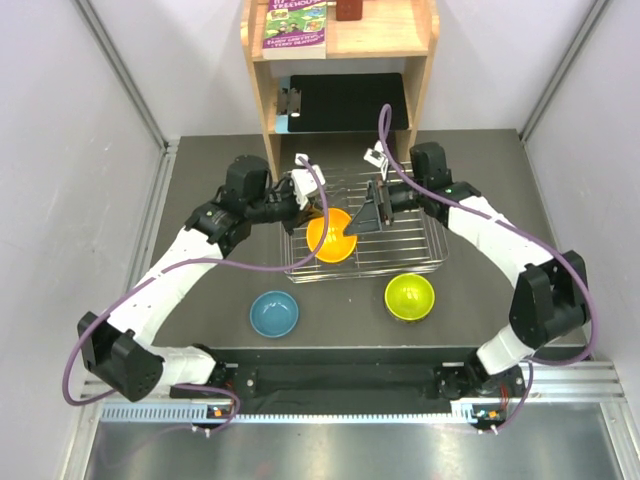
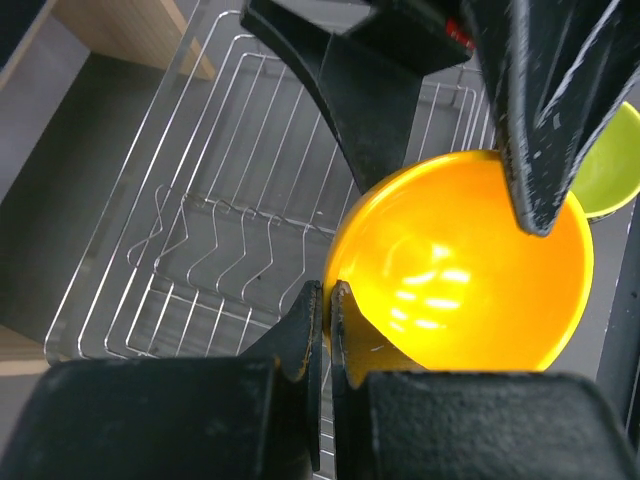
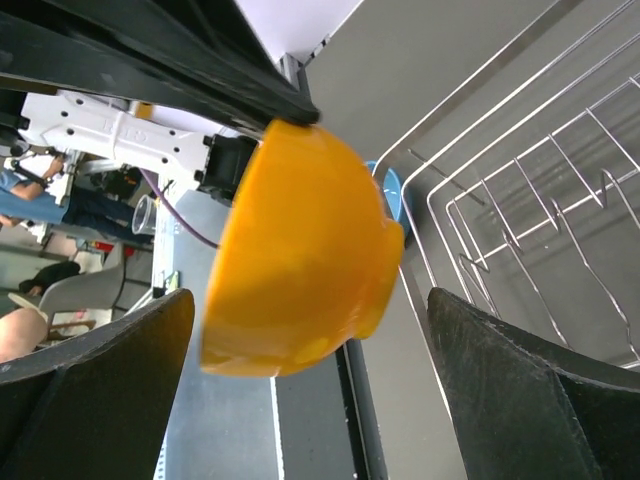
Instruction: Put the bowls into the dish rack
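Observation:
The right gripper shifts slightly toward my left gripper next, farther around the orange bowl, then closes on the bowl.
My left gripper (image 1: 312, 208) is shut on the rim of the orange bowl (image 1: 331, 236) and holds it tilted over the left part of the silver wire dish rack (image 1: 410, 250). The left wrist view shows the shut gripper (image 2: 326, 295) pinching the orange bowl's (image 2: 470, 270) edge above the rack (image 2: 220, 230). My right gripper (image 1: 368, 212) is open, with its fingers either side of the bowl. In the right wrist view the bowl (image 3: 300, 250) hangs between the open gripper (image 3: 310, 295). The blue bowl (image 1: 274, 314) and lime-green bowl (image 1: 410, 296) sit on the table in front of the rack. The white and pinkish bowls are out of view.
A wooden shelf unit (image 1: 270, 100) stands behind the rack, with a black flat object (image 1: 345, 100) on its lower level and a book (image 1: 297, 25) on top. White walls close in both sides of the dark table.

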Tool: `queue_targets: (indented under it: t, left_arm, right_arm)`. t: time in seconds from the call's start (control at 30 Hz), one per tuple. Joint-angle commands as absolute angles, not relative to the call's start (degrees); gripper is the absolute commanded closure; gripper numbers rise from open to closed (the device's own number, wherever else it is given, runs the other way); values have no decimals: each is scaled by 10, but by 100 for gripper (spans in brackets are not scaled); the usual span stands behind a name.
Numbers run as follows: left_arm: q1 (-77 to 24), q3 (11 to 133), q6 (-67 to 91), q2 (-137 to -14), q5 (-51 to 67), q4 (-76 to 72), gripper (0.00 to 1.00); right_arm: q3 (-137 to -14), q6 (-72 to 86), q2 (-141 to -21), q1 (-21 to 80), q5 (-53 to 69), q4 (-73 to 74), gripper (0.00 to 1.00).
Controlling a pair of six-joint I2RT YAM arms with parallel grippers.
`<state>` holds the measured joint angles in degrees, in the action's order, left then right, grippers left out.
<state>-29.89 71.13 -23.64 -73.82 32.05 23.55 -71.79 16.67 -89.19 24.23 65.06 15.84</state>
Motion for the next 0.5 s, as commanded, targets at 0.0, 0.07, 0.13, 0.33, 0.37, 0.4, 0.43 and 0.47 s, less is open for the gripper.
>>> queue_targets:
  t: [0.0, 0.07, 0.13, 0.33, 0.37, 0.4, 0.43, 0.47]
  left_arm:
    - [-306, 748, -219, -729, 327, 202, 100]
    - [-308, 751, -218, -729, 327, 202, 100]
    - [-309, 753, -218, -729, 326, 203, 100]
    - [-312, 756, -222, -725, 321, 204, 100]
    - [-312, 756, -224, -724, 319, 205, 100]
    - [-312, 754, -225, -724, 317, 205, 100]
    - [-312, 754, -226, -723, 318, 205, 100]
    - [-313, 752, -227, -723, 316, 205, 100]
  right_arm:
    - [-732, 154, -904, 249, 668, 134, 0]
    - [-738, 160, -912, 251, 682, 133, 0]
    - [-744, 164, -918, 256, 699, 132, 0]
    - [-744, 200, -930, 263, 736, 101, 1]
    - [-736, 215, -930, 263, 740, 92, 2]
    - [-731, 227, -928, 262, 743, 65, 3]
    - [-725, 238, -926, 262, 750, 51, 6]
    - [-716, 263, -923, 262, 753, 37, 7]
